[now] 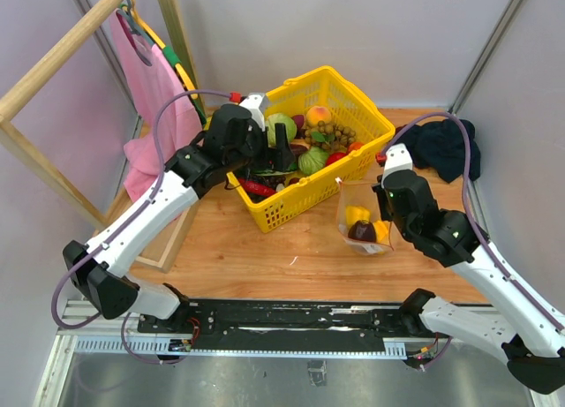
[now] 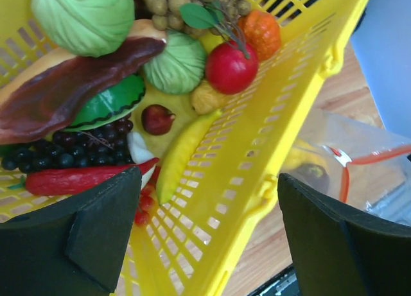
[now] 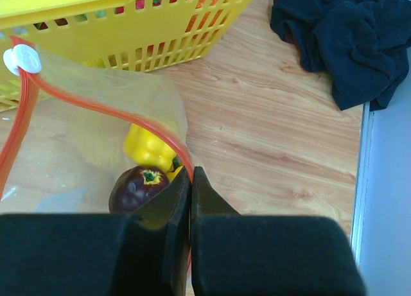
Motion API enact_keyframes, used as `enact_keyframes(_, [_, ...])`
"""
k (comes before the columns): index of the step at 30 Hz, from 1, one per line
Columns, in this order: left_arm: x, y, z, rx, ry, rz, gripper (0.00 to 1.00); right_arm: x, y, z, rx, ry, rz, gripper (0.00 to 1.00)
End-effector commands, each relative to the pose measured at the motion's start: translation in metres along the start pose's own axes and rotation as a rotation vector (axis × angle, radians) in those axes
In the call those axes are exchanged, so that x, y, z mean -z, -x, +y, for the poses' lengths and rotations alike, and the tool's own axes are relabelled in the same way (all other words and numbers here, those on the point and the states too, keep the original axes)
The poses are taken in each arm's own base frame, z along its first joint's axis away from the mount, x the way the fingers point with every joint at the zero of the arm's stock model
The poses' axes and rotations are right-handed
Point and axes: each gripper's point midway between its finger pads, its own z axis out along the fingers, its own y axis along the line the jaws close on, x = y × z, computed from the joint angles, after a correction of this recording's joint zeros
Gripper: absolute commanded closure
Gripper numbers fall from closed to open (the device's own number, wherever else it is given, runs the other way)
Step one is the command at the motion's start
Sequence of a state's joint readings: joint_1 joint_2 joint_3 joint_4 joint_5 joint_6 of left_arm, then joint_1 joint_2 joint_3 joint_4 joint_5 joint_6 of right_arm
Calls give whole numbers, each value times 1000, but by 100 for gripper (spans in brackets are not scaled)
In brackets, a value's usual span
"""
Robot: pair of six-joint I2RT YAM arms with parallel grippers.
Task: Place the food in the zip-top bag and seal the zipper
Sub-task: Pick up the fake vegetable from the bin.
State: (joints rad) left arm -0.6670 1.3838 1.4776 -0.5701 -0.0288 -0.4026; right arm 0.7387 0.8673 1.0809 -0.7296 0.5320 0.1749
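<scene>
My left gripper comes down into the basket onto the red chili next, toward its end point(image 1: 264, 191) point(image 2: 123, 171) by the white piece.
The zip-top bag point(image 1: 362, 220) lies right of the yellow basket point(image 1: 349, 94), holding a yellow bell pepper point(image 3: 149, 148) and a dark purple piece point(image 3: 137, 188). My right gripper point(image 3: 191, 175) is shut on the bag's mouth edge, pinching the red-orange zipper point(image 3: 96, 100) near one end. The white slider point(image 3: 22, 58) sits at the far end, and the mouth gapes. My left gripper point(image 2: 209, 209) stands open above the basket's near wall, nothing between its fingers point(image 2: 83, 232). Below it lies more food: green cabbages point(image 2: 87, 13), a red apple point(image 2: 230, 68), a red chili point(image 2: 77, 179) and dark grapes point(image 2: 58, 153).
A dark blue cloth point(image 1: 446, 146) lies bunched at the table's back right. A pink cloth point(image 1: 150, 94) hangs from a wooden rack point(image 1: 53, 67) at the left. The basket's wall point(image 3: 128, 26) stands just beyond the bag.
</scene>
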Motion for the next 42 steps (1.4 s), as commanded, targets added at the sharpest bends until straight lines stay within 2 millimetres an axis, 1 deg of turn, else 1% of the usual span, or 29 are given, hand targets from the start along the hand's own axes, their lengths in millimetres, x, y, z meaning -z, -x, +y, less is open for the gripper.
enact_keyframes(1, [-13,8,22,-39,59,-21,9,0,6,-3,-17,-4,-34,99])
enact_keyframes(5, [-34,-8,46,-125,153,74,8,-1,5,-1,-10,1,-29,99])
enact_keyframes(8, [-47,-20,59,-221,193,168,8,-2,4,-1,-8,2,-32,99])
enact_keyframes(14, [-66,-37,77,-381,223,310,7,-4,3,2,-2,12,-30,99])
enact_keyframes(17, [-75,-53,85,-468,205,393,8,-5,2,2,-1,11,-29,99])
enact_keyframes(21, [-83,-76,97,-559,185,509,9,-6,2,5,-2,22,-32,99])
enact_keyframes(22, [-86,-85,100,-584,170,550,9,-6,2,5,-3,23,-33,99])
enact_keyframes(26, [-89,-110,111,-665,131,660,9,-7,1,5,1,24,-29,99])
enact_keyframes(29, [-92,-119,119,-717,125,706,10,-7,2,7,-1,31,-30,99])
enact_keyframes(35, [-100,-132,126,-767,90,762,12,-8,2,9,-2,39,-27,99])
enact_keyframes(42, [-107,-157,132,-764,27,851,21,-9,2,11,-3,45,-25,99])
